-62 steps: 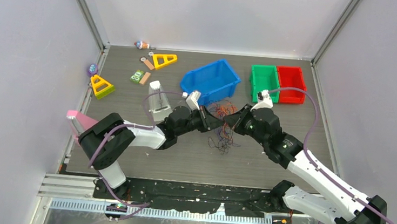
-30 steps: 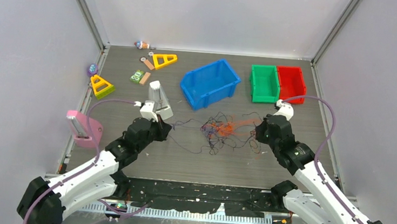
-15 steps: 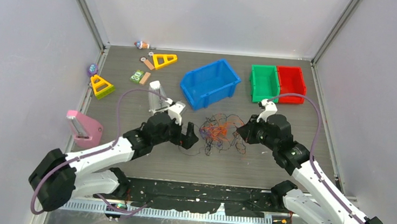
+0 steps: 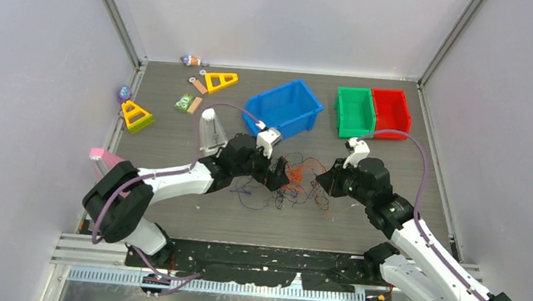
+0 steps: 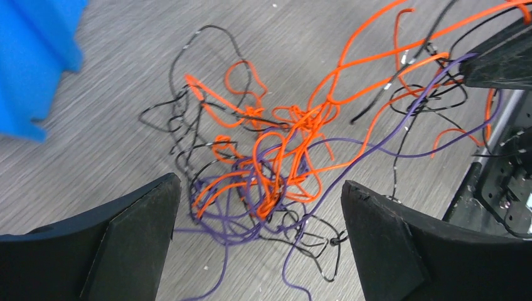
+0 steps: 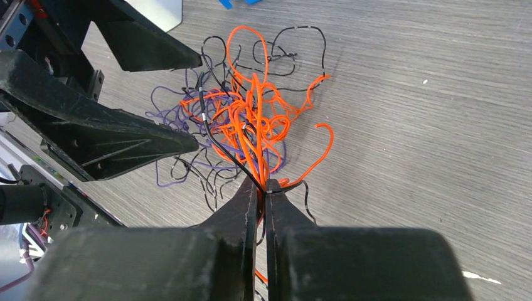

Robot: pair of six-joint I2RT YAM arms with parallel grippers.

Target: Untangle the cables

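Observation:
I will next move my right gripper to the right in the top view, over the bare tabletop, and let go of the held pieces of cable, because they run into the tangled clump.
The cables lie as a tangled clump of thin orange, black and purple strands on the grey table between my two grippers. My left gripper stands wide open at the clump's left side. In the left wrist view the knot sits just ahead of the gap between the left gripper's spread fingers, with nothing held. My right gripper is at the clump's right side. It is shut on a few orange and black strands that fan out from its tips into the cables.
A blue bin stands just behind the clump. Green and red bins are at the back right. A white-grey block is beside the left arm. A pink holder and yellow triangles sit at the left.
My left gripper let go of a purple strand, opened wide and swung right up to the clump. The right gripper shifted slightly left with its strands, and the stretched wires bunched together.

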